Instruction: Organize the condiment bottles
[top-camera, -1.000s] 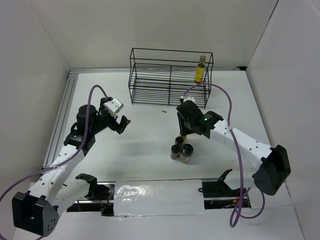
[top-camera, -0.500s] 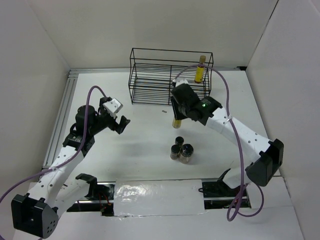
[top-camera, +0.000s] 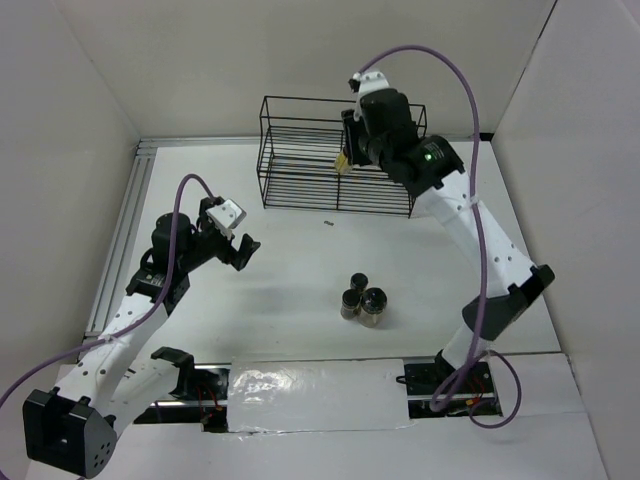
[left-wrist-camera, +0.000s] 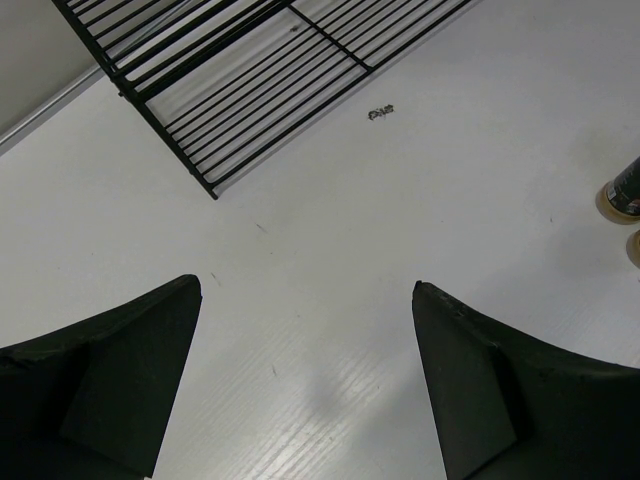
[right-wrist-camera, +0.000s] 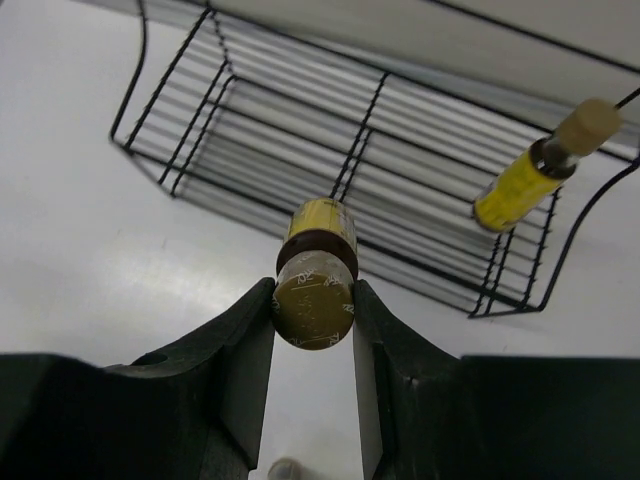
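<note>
The rack's bottom is empty beside the second yellow bottle (right-wrist-camera: 535, 175), so my right gripper will next lower the held bottle outward to stand there, then let go of it.
My right gripper (right-wrist-camera: 314, 290) is shut on the tan cap of a slim yellow-filled bottle (right-wrist-camera: 318, 215), held in the air above the front of the black wire rack (right-wrist-camera: 352, 150). In the top view this gripper (top-camera: 345, 160) hangs over the rack (top-camera: 300, 190), and only a yellow tip of the held bottle (top-camera: 341, 163) shows. A second yellow bottle (right-wrist-camera: 535, 175) stands in the rack's right end. Three dark-lidded jars (top-camera: 362, 300) cluster on the table. The left gripper (top-camera: 245, 250) is open over bare table, well left of the jars.
The rack (left-wrist-camera: 230, 70) lies ahead of the left gripper (left-wrist-camera: 305, 285), and two jars show at that view's right edge. A small dark speck (top-camera: 328, 222) lies in front of the rack. White walls enclose the table on three sides.
My right arm has lifted the yellow bottle from beside the jars and carried it up and back to above the rack. The left arm has not moved.
</note>
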